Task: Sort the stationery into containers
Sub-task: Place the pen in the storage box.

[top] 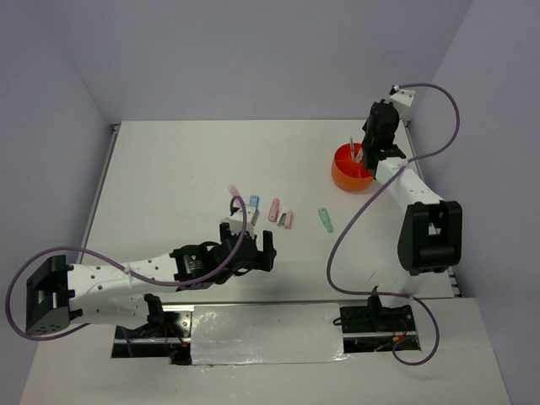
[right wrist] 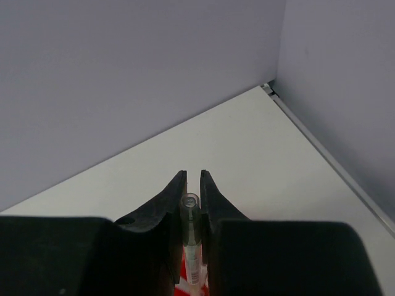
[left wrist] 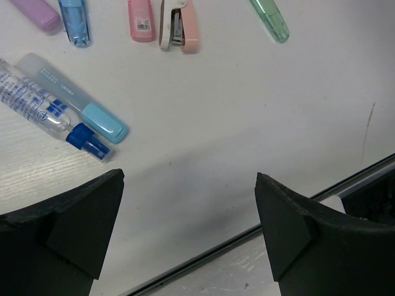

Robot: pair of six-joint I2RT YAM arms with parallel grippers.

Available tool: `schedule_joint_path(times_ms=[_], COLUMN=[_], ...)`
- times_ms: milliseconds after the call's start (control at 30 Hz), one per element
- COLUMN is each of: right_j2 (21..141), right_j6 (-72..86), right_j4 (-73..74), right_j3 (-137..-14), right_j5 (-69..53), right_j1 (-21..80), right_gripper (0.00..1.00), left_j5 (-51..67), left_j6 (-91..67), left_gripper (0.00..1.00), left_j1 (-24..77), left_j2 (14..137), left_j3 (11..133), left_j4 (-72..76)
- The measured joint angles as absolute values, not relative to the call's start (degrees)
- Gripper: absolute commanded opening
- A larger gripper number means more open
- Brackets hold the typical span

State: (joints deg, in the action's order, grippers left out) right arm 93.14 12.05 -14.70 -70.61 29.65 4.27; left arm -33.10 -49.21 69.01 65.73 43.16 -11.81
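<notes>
Next, the right gripper lowers a little and then releases the thin clear pen, which already hangs upright above the open orange container (top: 353, 160).
The orange container (top: 344, 172) stands at the back right. Directly above it, my right gripper (top: 368, 150) (right wrist: 192, 176) is shut on a thin clear pen (right wrist: 190, 213) held upright, with the orange container (right wrist: 182, 287) just showing below. Left of centre, my left gripper (top: 253, 246) (left wrist: 190, 179) is open and empty over bare table. Ahead of it lie a clear pen with blue cap (left wrist: 49, 114), a light blue highlighter (left wrist: 74, 98), a purple stick (left wrist: 37, 12), a blue stick (left wrist: 75, 21), a pink stick (left wrist: 141, 18), a pink stapler (left wrist: 179, 24) and a green stick (left wrist: 270, 20) (top: 325, 220).
A dark seam and metal strip (left wrist: 247, 237) mark the table's near edge just under the left gripper. Grey walls close in the table at the back and right (right wrist: 333, 92). A purple cable (top: 354, 219) loops over the table beside the right arm.
</notes>
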Motion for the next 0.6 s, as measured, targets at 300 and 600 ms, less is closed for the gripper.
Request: schedule_joint_path(times_ms=[300, 600], right_j2=[100.6, 100.1], right_j6=[10.6, 11.3], right_j4=[-14.6, -14.9], right_j3=[-74.7, -71.7], right_j5=[29.3, 26.4], right_j1=[2.9, 2.9], right_gripper=[0.13, 0.81], left_j5=[-29.5, -27.9], left_j6=[-45.4, -45.2], left_gripper=[0.99, 0.99], left_j1=[66.3, 65.8], left_j2=[69.5, 70.6], left_j3=[44.1, 45.7], left_j4=[-11.6, -11.1])
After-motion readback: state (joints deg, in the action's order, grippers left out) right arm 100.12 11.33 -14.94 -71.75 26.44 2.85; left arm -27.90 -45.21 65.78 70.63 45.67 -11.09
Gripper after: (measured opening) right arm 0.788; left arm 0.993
